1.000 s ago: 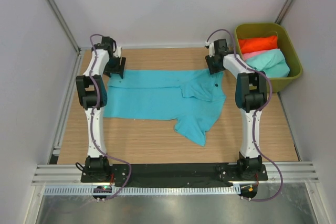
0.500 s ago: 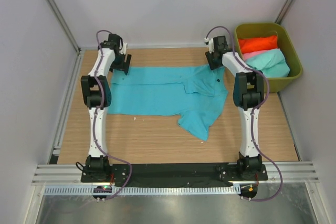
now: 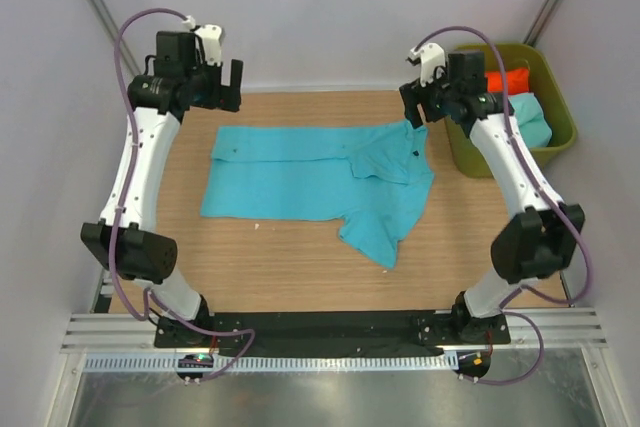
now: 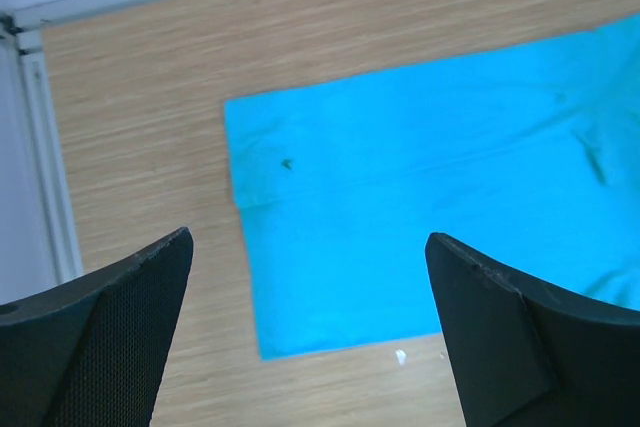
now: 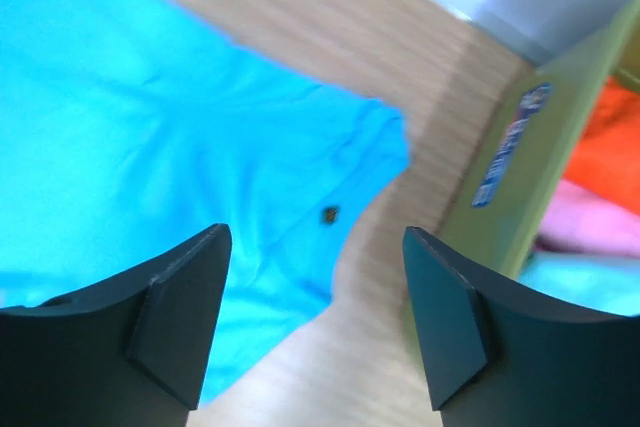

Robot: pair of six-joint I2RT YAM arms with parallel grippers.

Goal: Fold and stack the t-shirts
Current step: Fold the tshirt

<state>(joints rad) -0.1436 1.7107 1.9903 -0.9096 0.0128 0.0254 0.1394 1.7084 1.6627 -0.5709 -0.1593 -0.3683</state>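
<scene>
My right gripper moves back and down onto the near tip of the turquoise-blue sleeve next, since that tip lies below it and closer to my base.
A turquoise-blue t-shirt lies spread on the wooden table, one part folded over at its right and a sleeve pointing toward the near edge. My left gripper hangs open above the shirt's far left corner, with nothing between its fingers. Over the far right corner my right gripper is raised and open too, and it is empty. Folded orange-red, pink and mint-green t-shirts lie in the bin.
The olive-green bin stands off the table's right far corner, close to my right arm; its wall carries a blue label. White walls and metal rails enclose the table. Bare wood runs along the near side.
Both grippers have let go of the shirt's far corners, opened wider and risen above the table. The shirt has settled flat.
</scene>
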